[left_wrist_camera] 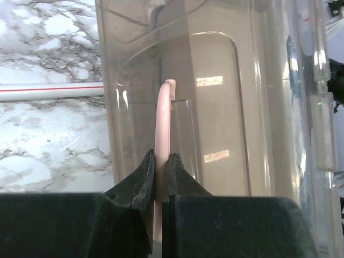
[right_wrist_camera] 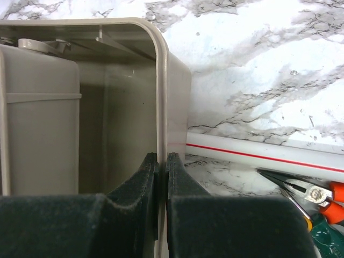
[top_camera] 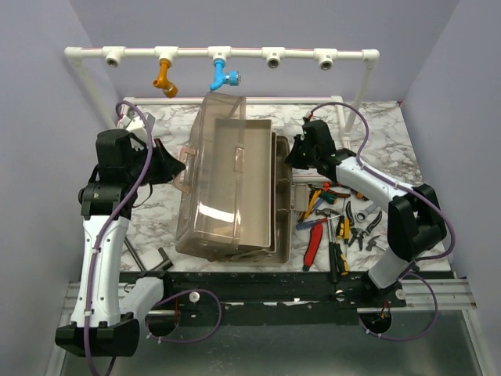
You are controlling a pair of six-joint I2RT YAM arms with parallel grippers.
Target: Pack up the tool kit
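The left gripper pulls the pink handle down and left in the top view next, away from the trays, as the box's lid still overhangs them.
The tool kit's box lies mid-table with its smoky brown lid raised over the beige base. My left gripper sits at the box's left side. In the left wrist view this gripper is shut on the pink handle, in front of the translucent lid. My right gripper is at the box's right edge. The right wrist view has it shut on the base's beige wall, with a tray inside. Loose hand tools lie to the right.
A white pipe frame with an orange fitting and a blue fitting spans the back. Its lower pipe runs along the table near orange-handled pliers. A black rail lines the near edge.
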